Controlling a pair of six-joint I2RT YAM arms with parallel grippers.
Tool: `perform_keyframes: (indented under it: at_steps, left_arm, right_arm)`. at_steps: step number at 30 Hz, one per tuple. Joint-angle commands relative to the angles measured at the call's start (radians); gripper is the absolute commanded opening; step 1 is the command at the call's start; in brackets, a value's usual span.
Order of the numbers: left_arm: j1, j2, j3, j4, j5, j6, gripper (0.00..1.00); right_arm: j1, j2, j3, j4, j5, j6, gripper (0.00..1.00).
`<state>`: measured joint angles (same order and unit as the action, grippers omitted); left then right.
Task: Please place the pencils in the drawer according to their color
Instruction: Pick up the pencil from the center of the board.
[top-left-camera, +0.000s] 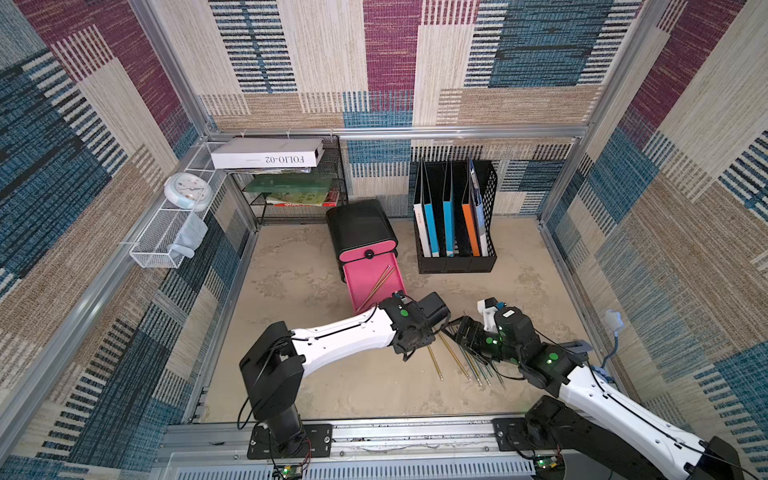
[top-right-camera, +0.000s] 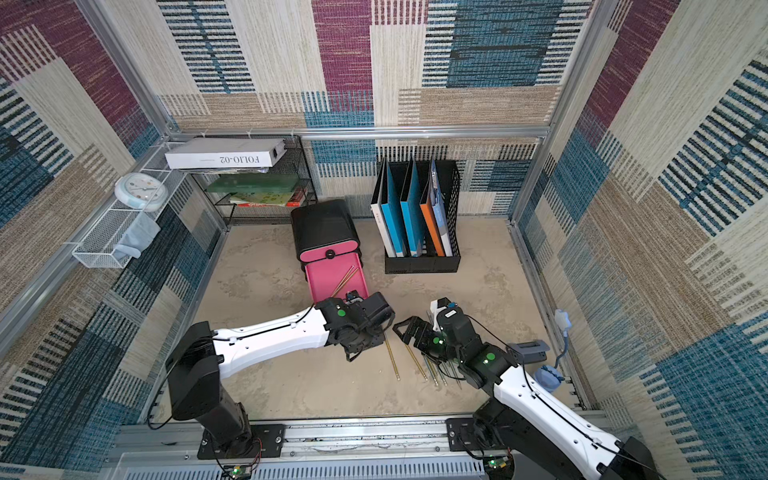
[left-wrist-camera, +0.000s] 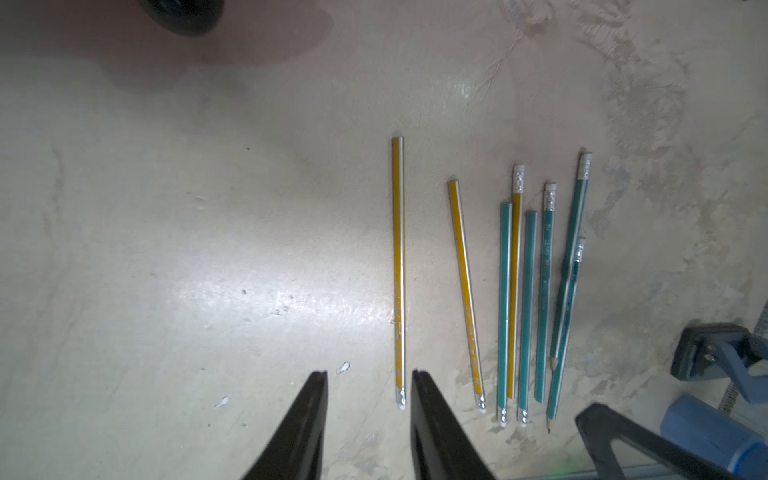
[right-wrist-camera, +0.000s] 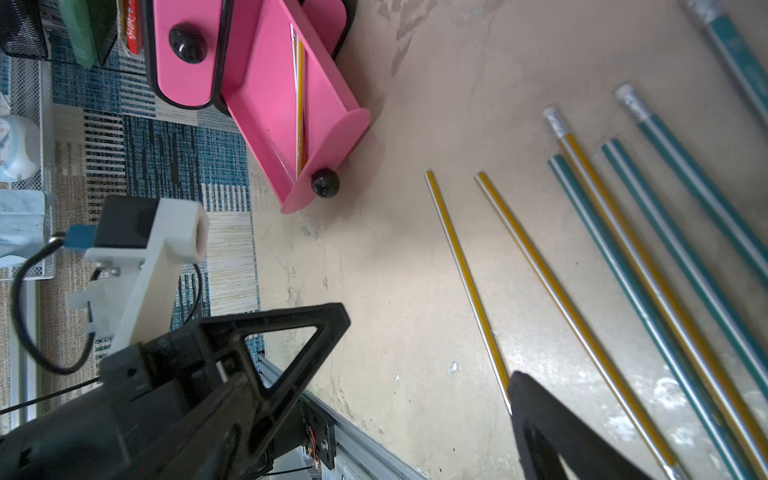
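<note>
The body of the nearest yellow pencil (top-right-camera: 389, 348) (left-wrist-camera: 399, 270) is below my left gripper, lined up between my fingers, so my left gripper will next go down with open fingers onto the middle of that pencil.
The drawer (top-left-camera: 361, 228) is a black chest whose middle pink tray (top-left-camera: 365, 286) is pulled out, with two yellow pencils (top-left-camera: 380, 284) lying in it. More pencils lie on the table: three yellow ones (left-wrist-camera: 398, 270) (left-wrist-camera: 465, 291) (left-wrist-camera: 515, 291) and several teal ones (left-wrist-camera: 528, 307). My left gripper (left-wrist-camera: 370, 374) hovers open over the table with nothing gripped. The eraser end of the nearest yellow pencil lies between its fingers (left-wrist-camera: 299, 424). My right gripper (right-wrist-camera: 428, 349) stands wide open and empty, one finger over that same pencil (right-wrist-camera: 465, 274). In the top view it (top-left-camera: 455, 328) is just right of the left wrist.
A black file holder (top-left-camera: 455, 224) with folders stands right of the chest. A wire shelf (top-left-camera: 291, 187) with books fills the back left corner. A clock (top-left-camera: 187, 191) and a mesh basket (top-left-camera: 162, 241) hang on the left wall. A blue-grey hole punch (left-wrist-camera: 715, 361) lies right of the pencils.
</note>
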<state>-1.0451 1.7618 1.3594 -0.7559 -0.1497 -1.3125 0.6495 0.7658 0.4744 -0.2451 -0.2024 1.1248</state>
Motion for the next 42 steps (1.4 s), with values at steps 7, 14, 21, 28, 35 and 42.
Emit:
perform_keyframes:
  at_steps: [7,14,21,28,35,42]
  left_arm:
    - [-0.040,0.160,0.107,-0.037,0.024,-0.109,0.37]
    - [-0.040,0.243,0.166,-0.081,0.026,-0.098,0.37]
    - [-0.038,0.305,0.196,-0.105,0.028,-0.085,0.37]
    - [-0.032,0.347,0.214,-0.123,0.036,-0.079,0.37]
    - [-0.024,0.374,0.217,-0.136,0.045,-0.064,0.36]
    - [-0.025,0.367,0.186,-0.134,0.048,-0.065,0.21]
  right_arm:
    - [-0.014,-0.112,-0.051,-0.177,0.038,0.029,0.99]
    - [-0.017,-0.156,-0.088,-0.211,0.041,0.065,0.99]
    - [-0.021,-0.185,-0.099,-0.237,0.046,0.079,0.99]
    - [-0.021,-0.205,-0.102,-0.247,0.049,0.086,0.99]
    - [-0.022,-0.209,-0.097,-0.248,0.050,0.086,0.99]
    - [-0.025,-0.208,-0.082,-0.249,0.056,0.084,0.99]
